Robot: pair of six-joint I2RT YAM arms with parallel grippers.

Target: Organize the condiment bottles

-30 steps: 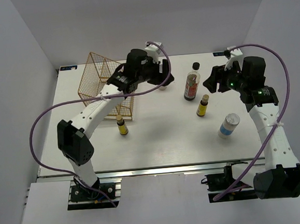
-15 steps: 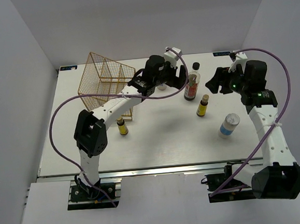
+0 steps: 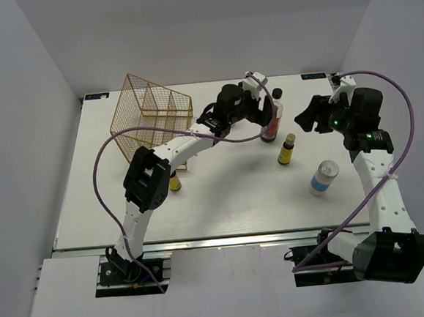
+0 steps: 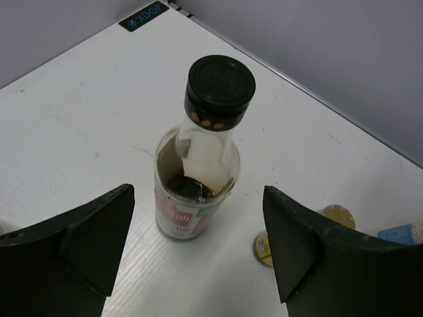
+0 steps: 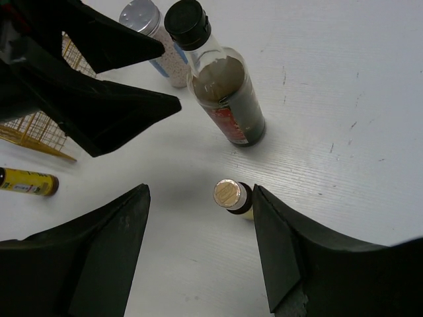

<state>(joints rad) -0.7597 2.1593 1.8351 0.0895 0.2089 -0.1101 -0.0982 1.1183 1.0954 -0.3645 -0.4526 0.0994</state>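
Note:
My left gripper needs to reach outward and to its right in the top view, open fingers straddling the tall bottle's neck (image 3: 276, 102) (image 4: 206, 137), since the neck stands that way.
The tall dark-filled bottle (image 3: 271, 129) with black cap and red label stands at the back middle. My left gripper (image 3: 263, 113) is open just left of it, fingers pointing at it without touching. In the left wrist view the bottle (image 4: 198, 191) stands framed between the open fingers of the gripper (image 4: 197, 221). My right gripper (image 3: 314, 115) is open and empty, above a small yellow bottle (image 3: 287, 150). In the right wrist view that bottle's cap (image 5: 228, 193) shows between the open fingers of the gripper (image 5: 201, 191). One white jar (image 3: 324, 177) stands right. A second jar (image 5: 158, 46) stands behind the left fingers.
The gold wire rack (image 3: 150, 119) stands at the back left. The second small yellow bottle (image 3: 173, 182) stands in front of it, partly under the left arm, and shows at the left edge of the right wrist view (image 5: 26, 181). The table's back edge runs just behind the tall bottle.
My left arm has swung right from beside the rack to the tall bottle, its gripper staying open. My right gripper has shifted slightly right and stays open.

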